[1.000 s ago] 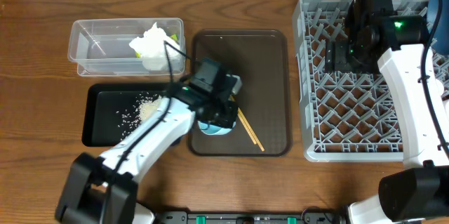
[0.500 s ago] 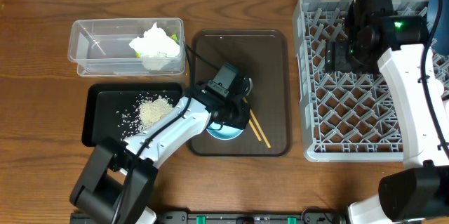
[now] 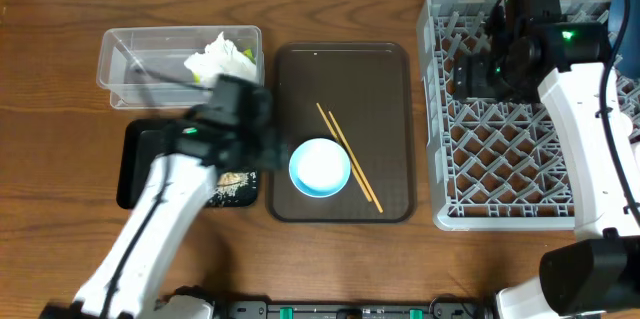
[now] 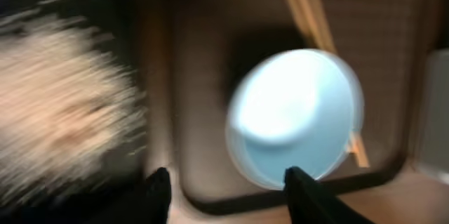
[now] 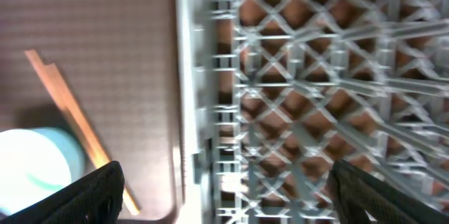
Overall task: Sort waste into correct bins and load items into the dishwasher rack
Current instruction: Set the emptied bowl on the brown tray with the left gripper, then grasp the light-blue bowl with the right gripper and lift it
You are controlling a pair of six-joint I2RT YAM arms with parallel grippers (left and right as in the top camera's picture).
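Next I need to move my right gripper left in the overhead view, back and down onto the bowl's rim beside the chopsticks, as the bowl stands outside the rack [image 3: 530, 149].
The white bowl with the pale blue rim [image 3: 320, 167] [image 4: 295, 115] stands upright on the brown tray [image 3: 380, 79], with the chopsticks [image 3: 350, 157] [image 4: 302, 6] lying beside it. My left gripper [image 3: 262, 144] [image 4: 228, 199] is open and empty, just left of the bowl over the edge of the black tray [image 3: 140, 164]. Rice scraps [image 3: 232, 181] [image 4: 63, 104] lie in that tray. In the clear tub [image 3: 150, 64] sits the crumpled napkin [image 3: 220, 57] with a bit of yellow-green wrapper [image 3: 244, 56]. My right gripper [image 3: 475, 69] [image 5: 238, 196] hangs wide open above the left side of the grey rack [image 3: 530, 149] [image 5: 316, 76].
The brown tray lies between the two bins and the rack, which fills the right of the table. The left arm covers most of the black tray. Bare wood shows along the table's front edge.
My left gripper has opened and let go of the bowl, and the arm has swung left toward the black tray. The bowl stays on the brown tray. The right gripper has widened slightly.
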